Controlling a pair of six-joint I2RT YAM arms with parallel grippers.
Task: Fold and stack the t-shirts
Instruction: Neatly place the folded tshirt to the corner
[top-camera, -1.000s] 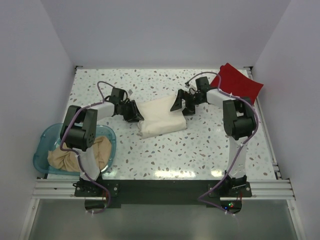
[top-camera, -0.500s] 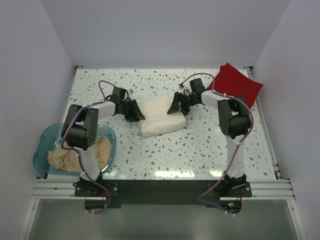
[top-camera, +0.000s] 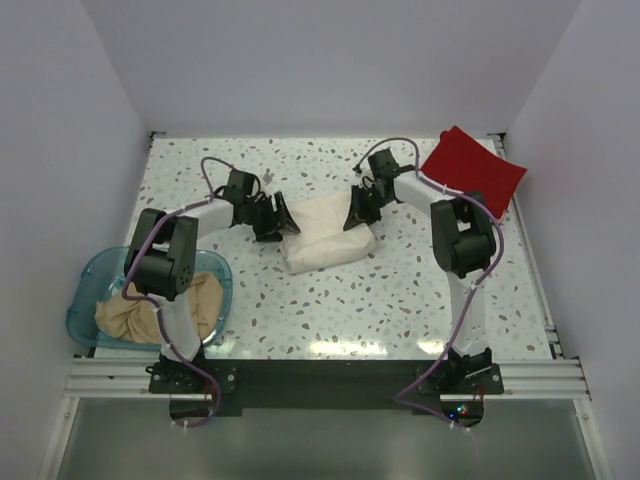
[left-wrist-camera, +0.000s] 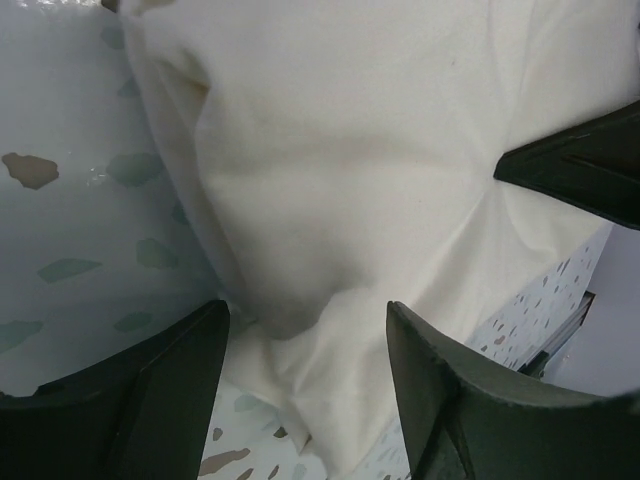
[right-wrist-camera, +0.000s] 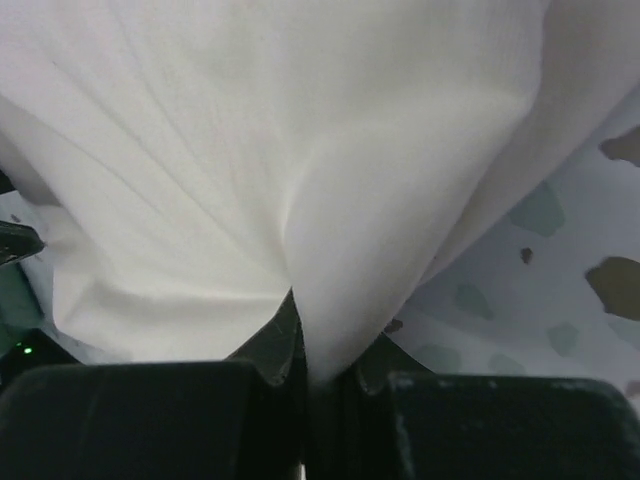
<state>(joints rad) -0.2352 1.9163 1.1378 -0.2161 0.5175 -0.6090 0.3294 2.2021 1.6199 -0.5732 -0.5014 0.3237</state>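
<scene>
The right gripper rises, carries the cream-white t-shirt onto the red t-shirt and releases next, as that lies outward of it, to the right in the top view.
A folded cream-white t-shirt lies in the middle of the speckled table. My left gripper stands open at its left edge; in the left wrist view the cloth bulges between the spread fingers without being pinched. My right gripper is shut on the shirt's right edge, a fold of white fabric squeezed between the two pads. A red t-shirt lies folded at the far right corner. A tan-beige t-shirt sits crumpled in the tub.
The translucent blue plastic tub stands at the near left, beside the left arm's base. White walls close in the table on three sides. The metal rail runs along the near edge.
My left gripper has opened, letting go of the shirt's left edge. My right gripper has moved left onto the shirt's right edge and shut on it.
</scene>
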